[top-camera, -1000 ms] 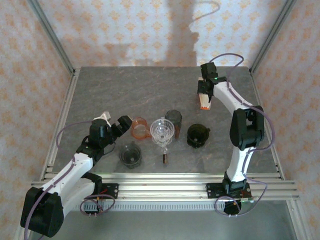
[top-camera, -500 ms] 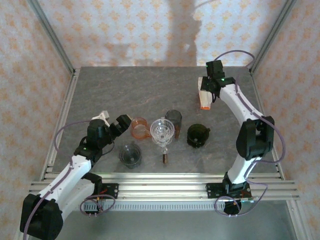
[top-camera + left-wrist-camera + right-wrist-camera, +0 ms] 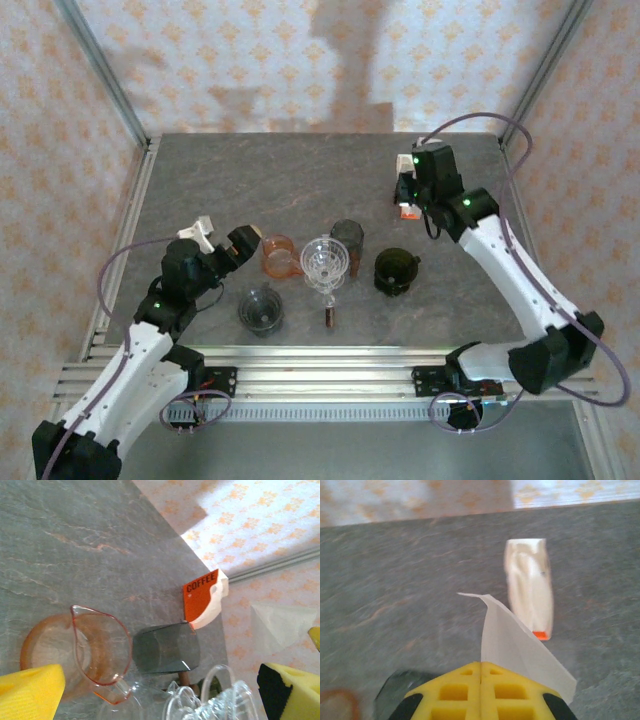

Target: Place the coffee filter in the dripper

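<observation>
The dripper stands empty, so my right gripper will move back and over the opening of the clear ribbed dripper point(image 3: 325, 262) and release the paper filter there.
My right gripper point(image 3: 481, 666) is shut on a white paper coffee filter point(image 3: 521, 647), which sticks out past the yellow fingertips above the table. The filter also hangs at the right of the left wrist view point(image 3: 280, 624). In the top view the right gripper point(image 3: 405, 190) is at the back right, beyond the clear ribbed dripper point(image 3: 325, 262), which stands mid-table. My left gripper point(image 3: 222, 243) is open, left of the dripper. In the left wrist view its yellow fingers point(image 3: 30, 690) are spread wide, with the dripper point(image 3: 215, 705) low between them.
An orange and white COFFEE filter box point(image 3: 202, 597) stands on the table under the right gripper point(image 3: 530, 592). A pink cup point(image 3: 280, 257), a smoky grey glass point(image 3: 347, 237), a dark cup point(image 3: 395, 270) and a dark glass point(image 3: 262, 310) ring the dripper.
The right arm has swung its elbow out to the right, and the gripper has risen off the box with the filter. The left arm has risen a little, still open.
</observation>
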Available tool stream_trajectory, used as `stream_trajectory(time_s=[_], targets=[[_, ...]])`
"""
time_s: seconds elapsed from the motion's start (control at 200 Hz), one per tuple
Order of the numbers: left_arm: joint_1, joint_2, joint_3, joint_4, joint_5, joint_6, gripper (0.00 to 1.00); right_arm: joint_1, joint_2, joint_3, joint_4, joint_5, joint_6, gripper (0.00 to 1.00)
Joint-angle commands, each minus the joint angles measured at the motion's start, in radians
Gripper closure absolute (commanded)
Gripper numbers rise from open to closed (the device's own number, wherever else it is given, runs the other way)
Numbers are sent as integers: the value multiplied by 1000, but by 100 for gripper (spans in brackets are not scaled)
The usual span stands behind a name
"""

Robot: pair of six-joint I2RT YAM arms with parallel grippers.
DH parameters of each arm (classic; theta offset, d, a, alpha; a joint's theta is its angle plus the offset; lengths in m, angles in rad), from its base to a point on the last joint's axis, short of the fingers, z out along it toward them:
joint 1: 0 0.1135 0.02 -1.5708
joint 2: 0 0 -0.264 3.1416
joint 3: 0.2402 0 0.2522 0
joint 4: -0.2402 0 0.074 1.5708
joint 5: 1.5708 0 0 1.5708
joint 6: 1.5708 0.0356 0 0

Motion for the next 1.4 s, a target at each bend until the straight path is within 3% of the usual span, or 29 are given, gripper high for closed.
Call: stream_trajectory(time_s=[0.0,0.22,0.4,1.076,1.396], targets=[[-43,-54,46,-86,-4,0,1,112,-86,-14,-96,-28,27,100],[-203,-83,56,-137,-78,12,1,368,-154,41,-247,-50,66,100],[-320,-45,82,-163,-147,45,2,463,-135,101,-307,-89,113,100],[-350,-18,130,-196,-160,90,1,482,215,413,-531,-249,156,100],[-350,-3,149,-196,-145,98,1,482,355,443,-495,-293,139,100]])
